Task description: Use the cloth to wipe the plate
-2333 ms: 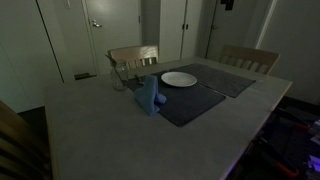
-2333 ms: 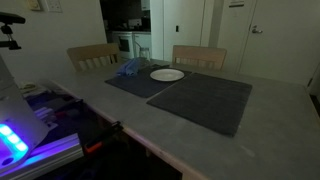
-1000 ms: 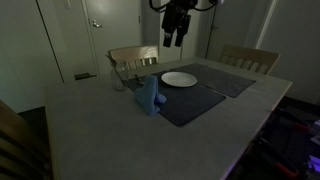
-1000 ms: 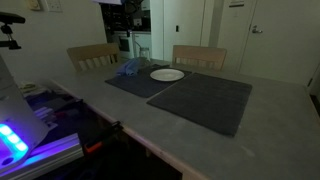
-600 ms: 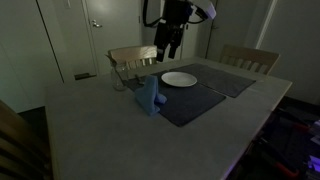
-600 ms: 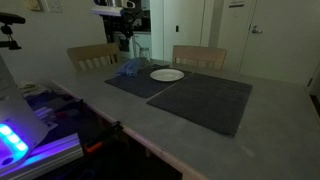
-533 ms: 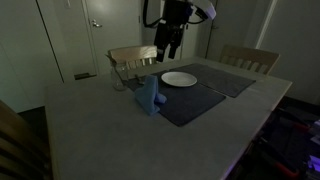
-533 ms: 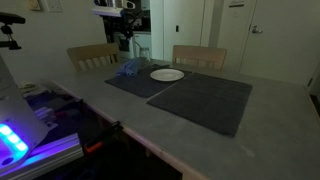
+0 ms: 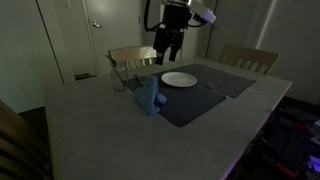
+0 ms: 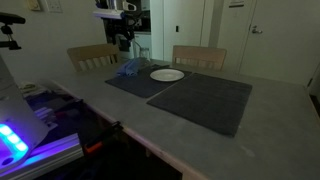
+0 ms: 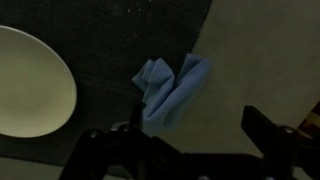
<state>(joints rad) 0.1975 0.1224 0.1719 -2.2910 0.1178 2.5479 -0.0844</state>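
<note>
My gripper should next move down onto the cloth's fold, open and turning slightly, because the raised fold of the bunched cloth (image 9: pixel 152 85) (image 11: pixel 172 101) stands up where both fingers can go around it.
A blue cloth (image 9: pixel 150 98) lies bunched at the corner of a dark placemat (image 9: pixel 190 100); it also shows in the other exterior view (image 10: pixel 128 68) and in the wrist view (image 11: pixel 170 92). A white plate (image 9: pixel 179 79) sits on the same mat beside it, also seen in an exterior view (image 10: pixel 167 74) and at the left of the wrist view (image 11: pixel 30 85). My gripper (image 9: pixel 166 55) hangs in the air above the cloth and plate, open and empty; its fingers (image 11: pixel 195 135) frame the cloth's lower edge from above.
A second dark placemat (image 10: pixel 205 100) lies on the grey table (image 9: pixel 100 130). Wooden chairs (image 9: pixel 133 60) (image 9: pixel 250 58) stand at the far side. A clear glass (image 9: pixel 119 78) stands near the cloth. Doors and a wall are behind.
The arm entered from above and came down and toward the cloth. In the last half second it moved only slightly.
</note>
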